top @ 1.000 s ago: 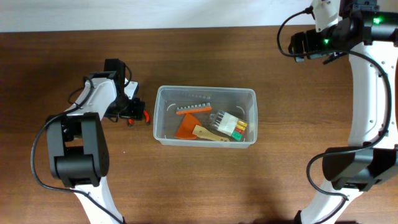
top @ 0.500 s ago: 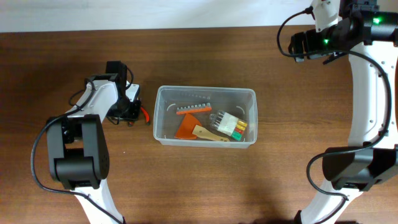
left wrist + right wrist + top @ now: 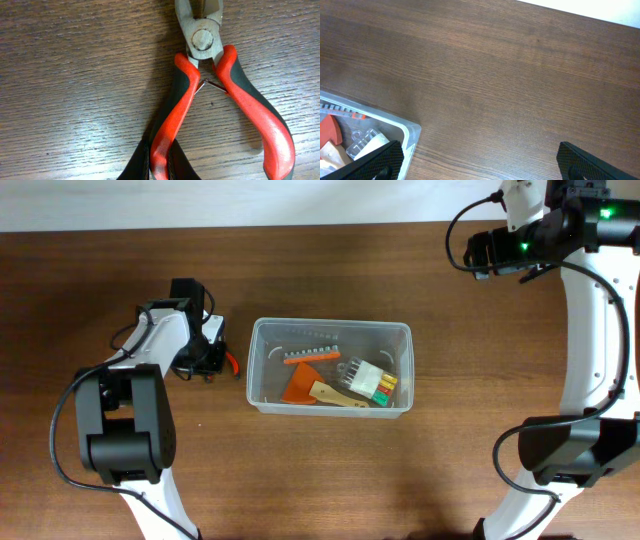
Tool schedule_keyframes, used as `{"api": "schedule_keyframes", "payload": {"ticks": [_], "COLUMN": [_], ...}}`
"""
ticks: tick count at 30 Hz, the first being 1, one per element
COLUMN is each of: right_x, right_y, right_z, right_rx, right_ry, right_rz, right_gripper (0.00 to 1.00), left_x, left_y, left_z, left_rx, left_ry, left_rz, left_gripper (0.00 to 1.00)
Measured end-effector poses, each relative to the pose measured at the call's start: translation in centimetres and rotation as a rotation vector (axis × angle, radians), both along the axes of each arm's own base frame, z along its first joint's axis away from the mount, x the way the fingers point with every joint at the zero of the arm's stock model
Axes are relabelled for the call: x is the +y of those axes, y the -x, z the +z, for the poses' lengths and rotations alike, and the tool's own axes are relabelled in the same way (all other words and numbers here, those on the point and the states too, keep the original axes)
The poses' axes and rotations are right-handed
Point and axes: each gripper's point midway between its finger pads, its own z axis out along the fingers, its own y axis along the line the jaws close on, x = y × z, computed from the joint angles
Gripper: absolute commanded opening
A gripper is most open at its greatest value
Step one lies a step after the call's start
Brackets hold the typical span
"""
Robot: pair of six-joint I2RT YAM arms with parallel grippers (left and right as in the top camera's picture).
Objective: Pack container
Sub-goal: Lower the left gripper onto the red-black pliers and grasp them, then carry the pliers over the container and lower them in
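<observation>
Next, my left gripper rises, carries the pliers [image 3: 232, 363], still outside the container, over the orange scraper inside, and lowers to release them there.
Pliers [image 3: 184, 97] with red and black handles lie on the wooden table, steel head toward the top of the left wrist view. My left gripper [image 3: 159, 164] is shut on one red handle, its black fingers [image 3: 134, 167] pinching it from both sides; the other handle lies free to the right. From overhead the left gripper [image 3: 210, 358] and pliers [image 3: 232, 363] sit just left of the clear container [image 3: 254, 370]. My right gripper [image 3: 480, 254] hovers at the far right back, open and empty [image 3: 482, 165], with the container's corner [image 3: 406, 131] by its left finger.
Inside the container lie an orange scraper [image 3: 298, 387] with a wooden handle [image 3: 335, 395], a clear box of coloured pieces [image 3: 368, 378] and an orange strip of bits [image 3: 310, 356]. Bare wood surrounds the bin; a pale wall edge runs along the back.
My left gripper has shut on the pliers' handle; a second ago its fingers stood open beside them. The right arm has not moved.
</observation>
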Motion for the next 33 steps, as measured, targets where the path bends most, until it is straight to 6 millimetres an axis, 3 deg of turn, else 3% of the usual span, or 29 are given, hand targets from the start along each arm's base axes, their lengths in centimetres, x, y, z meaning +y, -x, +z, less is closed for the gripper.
{"api": "schedule_keyframes", "payload": {"ticks": [5, 8, 14, 19, 22, 25, 29, 33], "right_x": [0.0, 0.0, 0.0, 0.0, 0.0, 0.0, 0.0, 0.0], "right_y": [0.0, 0.0, 0.0, 0.0, 0.0, 0.0, 0.0, 0.0], "right_z": [0.0, 0.0, 0.0, 0.0, 0.0, 0.0, 0.0, 0.0], "right_rx": [0.0, 0.0, 0.0, 0.0, 0.0, 0.0, 0.0, 0.0], "right_ry": [0.0, 0.0, 0.0, 0.0, 0.0, 0.0, -0.001, -0.001], "right_rz": [-0.001, -0.001, -0.001, -0.001, -0.001, -0.001, -0.001, -0.001], "right_gripper": [0.99, 0.99, 0.99, 0.99, 0.99, 0.99, 0.99, 0.99], "left_x": [0.0, 0.0, 0.0, -1.1, -4.5, -9.9, -17.1, -21.0], "left_y": [0.3, -0.4, -5.2, -7.2, -7.3, -6.0, -2.9, -1.0], "left_z": [0.4, 1.7, 7.9, 14.1, 17.3, 18.9, 18.3, 17.4], "left_rx": [0.039, 0.04, -0.111, -0.249, -0.32, -0.341, -0.299, -0.274], "left_ry": [0.001, 0.001, 0.0, 0.002, 0.016, 0.031, 0.049, 0.053], "left_rz": [0.0, 0.0, 0.0, -0.045, -0.167, -0.38, -0.696, -0.896], "left_gripper": [0.02, 0.02, 0.02, 0.02, 0.02, 0.02, 0.02, 0.02]}}
